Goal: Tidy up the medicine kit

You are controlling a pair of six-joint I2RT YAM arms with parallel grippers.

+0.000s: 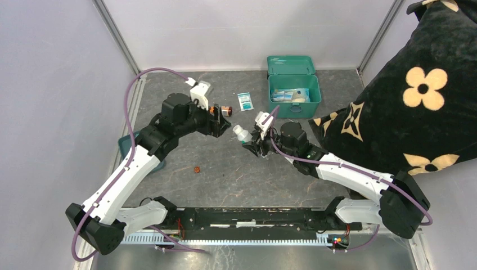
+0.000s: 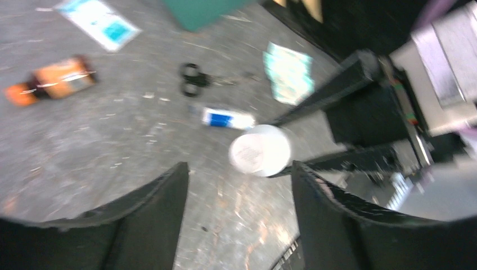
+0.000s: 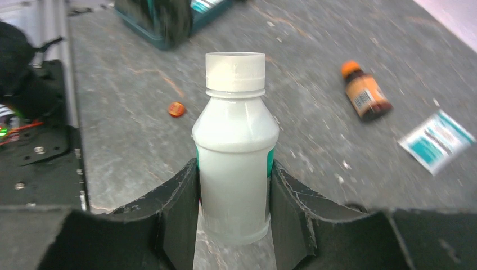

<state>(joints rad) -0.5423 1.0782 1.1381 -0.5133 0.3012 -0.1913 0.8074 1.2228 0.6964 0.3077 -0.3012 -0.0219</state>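
Observation:
The medicine kit (image 1: 315, 94) is open at its end by the sachet. My right gripper should swing outward next, lower the bottle into that end and let go.
The teal medicine kit (image 1: 315, 94) stands open at the back right, lid up, with packets inside. My right gripper (image 1: 251, 140) is shut on a white plastic bottle (image 1: 242, 134) and holds it tilted above the table, cap to the left. The bottle (image 3: 235, 146) sits clamped between both fingers in the right wrist view. My left gripper (image 1: 226, 127) is open and empty, just left of that bottle. Its wrist view shows the bottle's white cap (image 2: 260, 150) ahead of the spread fingers (image 2: 163, 197). An amber bottle with an orange cap (image 1: 221, 110) lies just behind the left gripper.
A white-and-teal sachet (image 1: 245, 101) lies left of the kit. A small orange disc (image 1: 197, 169) lies mid-table. A shallow teal tray (image 1: 125, 147) sits under the left arm. A black flowered cushion (image 1: 416, 95) fills the right side. Small scissors (image 2: 194, 79), a blue tube (image 2: 228, 118) and a green packet (image 2: 288, 73) lie on the table.

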